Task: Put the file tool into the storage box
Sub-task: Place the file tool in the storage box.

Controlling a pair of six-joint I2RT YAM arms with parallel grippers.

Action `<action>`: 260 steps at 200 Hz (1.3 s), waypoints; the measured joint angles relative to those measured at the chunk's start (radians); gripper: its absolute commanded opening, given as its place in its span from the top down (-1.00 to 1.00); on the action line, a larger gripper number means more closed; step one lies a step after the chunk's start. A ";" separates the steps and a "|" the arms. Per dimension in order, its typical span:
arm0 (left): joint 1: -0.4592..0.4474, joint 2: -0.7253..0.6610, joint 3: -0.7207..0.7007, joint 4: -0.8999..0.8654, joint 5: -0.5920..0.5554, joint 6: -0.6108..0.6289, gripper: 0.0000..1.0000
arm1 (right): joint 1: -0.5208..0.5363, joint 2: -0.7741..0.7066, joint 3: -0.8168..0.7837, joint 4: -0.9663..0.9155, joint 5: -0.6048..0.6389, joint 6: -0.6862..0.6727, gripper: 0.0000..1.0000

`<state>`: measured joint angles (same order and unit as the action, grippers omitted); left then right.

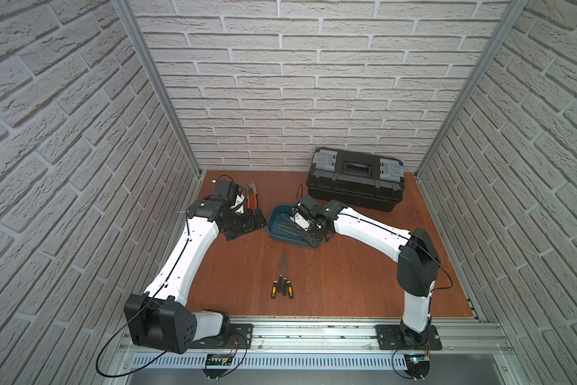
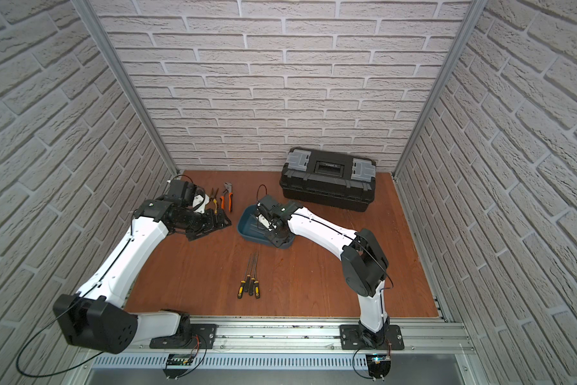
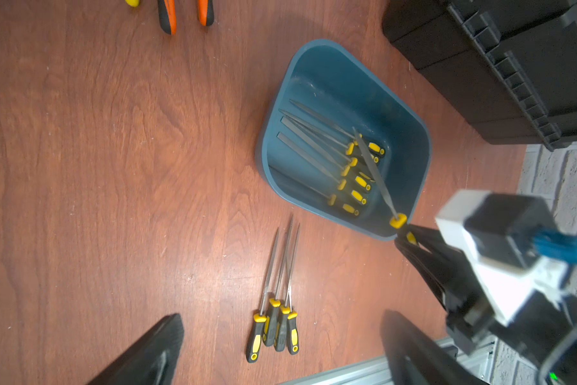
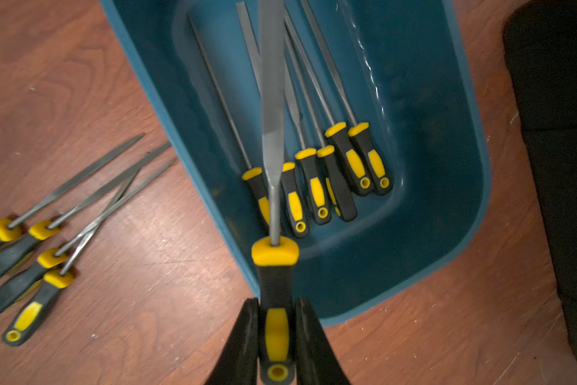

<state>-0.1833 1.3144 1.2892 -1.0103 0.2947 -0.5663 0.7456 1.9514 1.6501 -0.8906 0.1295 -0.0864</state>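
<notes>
The held file tool's handle sticks out over the box's rim, so the right gripper will next move in past the box's near corner and down over the file handles inside to release.
The teal storage box [image 1: 273, 216] [image 2: 245, 221] [image 3: 313, 53] [image 4: 447, 200] sits mid-table with several yellow-and-black files [image 3: 313, 150] [image 4: 317, 186] lying in it. My right gripper [image 4: 276, 303] [image 1: 305, 230] is shut on the handle of one file tool [image 4: 273, 133] [image 3: 373, 173]. That handle is at the box's near corner and the blade slants over the files inside. My left gripper [image 3: 280, 315] [image 1: 250, 226] hangs open left of the box with nothing between its fingers. Several more files [image 1: 282, 283] [image 2: 249, 283] [image 3: 273, 323] [image 4: 46, 233] lie on the table in front of the box.
A large black toolbox [image 1: 355, 180] [image 2: 327, 186] stands shut at the back right, close behind the storage box. Orange-handled pliers [image 1: 253, 200] [image 2: 226, 196] [image 3: 183, 13] lie at the back left beside the left wrist. An aluminium rail [image 1: 313, 330] runs along the front edge.
</notes>
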 measured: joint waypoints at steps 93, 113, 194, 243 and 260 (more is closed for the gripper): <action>0.000 0.049 0.034 -0.042 0.000 0.016 -0.97 | -0.033 0.143 0.064 0.026 -0.080 -0.132 0.75; 0.000 0.051 0.034 -0.042 0.000 0.016 -0.97 | -0.033 0.148 0.064 0.027 -0.084 -0.136 0.54; 0.000 0.051 0.034 -0.041 0.001 0.015 -0.97 | -0.035 0.156 0.122 0.006 -0.077 -0.116 -0.04; 0.000 0.052 0.034 -0.036 0.002 0.016 -0.97 | -0.035 0.084 0.098 0.015 -0.058 0.024 -0.16; 0.000 0.051 0.025 -0.027 0.003 0.016 -0.97 | -0.035 -0.014 0.036 0.032 -0.053 0.111 -0.19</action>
<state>-0.1833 1.3651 1.3144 -1.0378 0.2974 -0.5503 0.7105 1.9373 1.6863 -0.8589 0.0765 0.0246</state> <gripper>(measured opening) 0.983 0.586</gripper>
